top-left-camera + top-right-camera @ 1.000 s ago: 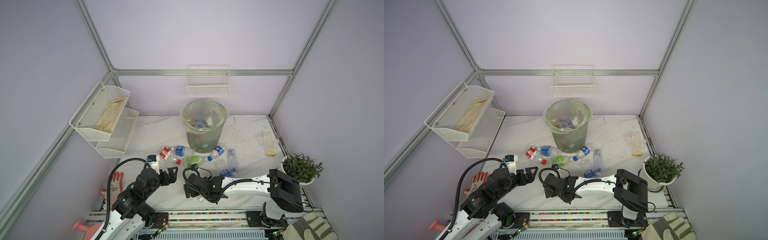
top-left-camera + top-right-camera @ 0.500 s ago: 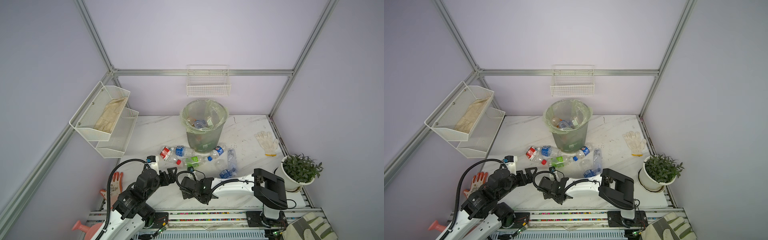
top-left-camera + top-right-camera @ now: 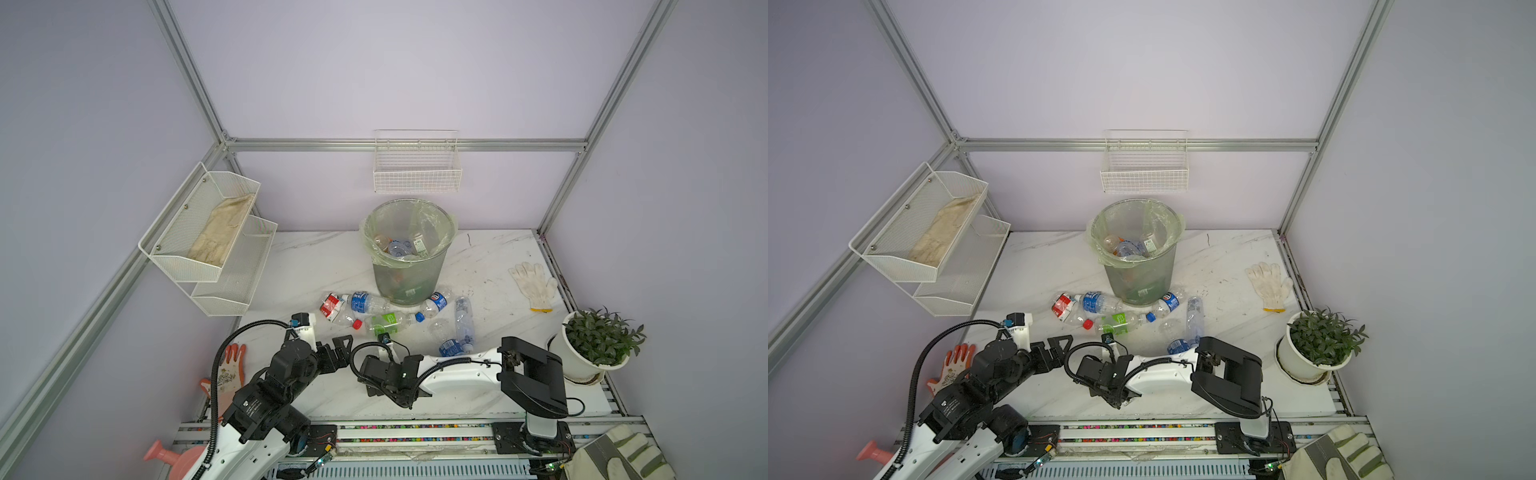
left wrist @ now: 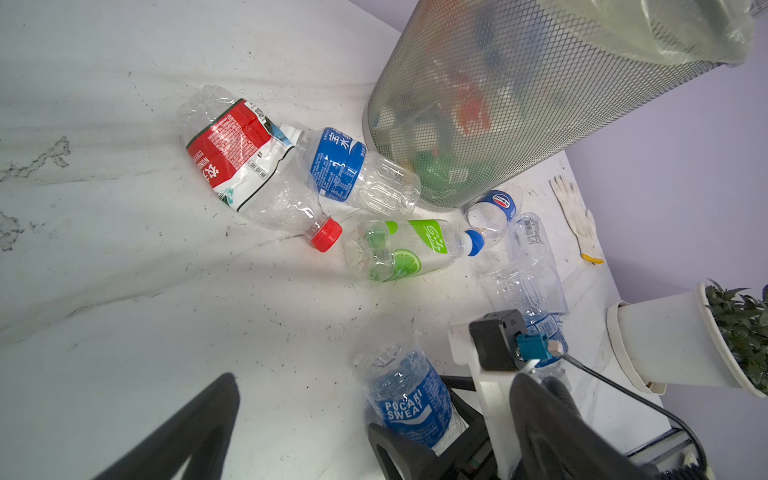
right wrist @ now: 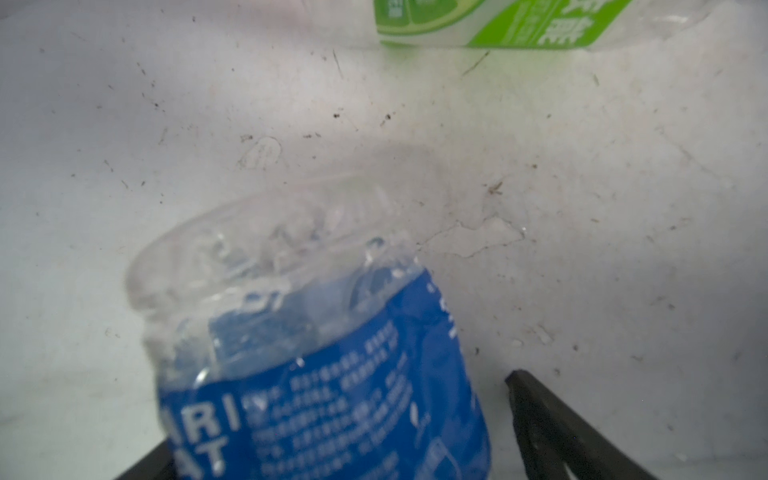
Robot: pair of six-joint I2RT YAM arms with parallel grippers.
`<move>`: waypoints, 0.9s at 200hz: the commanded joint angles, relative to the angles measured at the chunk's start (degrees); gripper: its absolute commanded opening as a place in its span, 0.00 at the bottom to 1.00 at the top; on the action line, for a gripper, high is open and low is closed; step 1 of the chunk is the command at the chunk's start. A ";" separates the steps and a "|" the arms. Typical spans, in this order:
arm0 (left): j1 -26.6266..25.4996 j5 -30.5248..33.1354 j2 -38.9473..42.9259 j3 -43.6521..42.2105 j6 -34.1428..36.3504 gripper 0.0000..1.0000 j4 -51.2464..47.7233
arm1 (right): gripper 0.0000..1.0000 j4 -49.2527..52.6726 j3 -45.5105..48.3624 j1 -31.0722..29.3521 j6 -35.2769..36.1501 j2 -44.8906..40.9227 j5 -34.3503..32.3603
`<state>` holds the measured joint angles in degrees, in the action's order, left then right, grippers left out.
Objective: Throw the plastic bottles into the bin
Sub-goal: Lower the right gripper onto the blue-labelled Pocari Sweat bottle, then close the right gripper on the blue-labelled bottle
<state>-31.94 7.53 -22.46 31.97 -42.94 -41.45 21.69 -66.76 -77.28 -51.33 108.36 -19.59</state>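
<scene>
My right gripper should next shift away from my left gripper, as one finger stands clear, and close on the bottle's blue label between its open fingers.
Several plastic bottles lie in front of the bin: a red-label one, a blue-label one, a green-label one and clear ones. More bottles lie inside the bin's green bag. A blue-label Pocari Sweat bottle lies on the table between the wide jaws of my right gripper, which is open. One finger stands clear of it. My left gripper is open and empty, just left of the right wrist. The same bottle shows in the left wrist view.
A potted plant stands at the right edge, with a white glove behind it. An orange glove and a pink watering can lie at the left front. White wire baskets hang on the walls.
My right arm has lowered its gripper closer to the table. The left arm has hardly moved. Both grippers stayed open.
</scene>
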 commanded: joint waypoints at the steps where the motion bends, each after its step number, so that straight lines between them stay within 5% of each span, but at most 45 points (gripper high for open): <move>1: 0.14 0.36 0.75 -1.95 -0.76 1.00 0.83 | 0.97 4.29 -0.56 -0.37 -2.85 1.81 -1.48; 180: 0.24 0.82 0.84 -1.33 -1.10 1.00 0.46 | 0.93 5.03 5.90 2.24 -5.27 -1.62 -2.83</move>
<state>-31.94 7.75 -22.00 31.97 -43.53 -41.71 23.38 -63.66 -76.03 -53.98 107.35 -24.14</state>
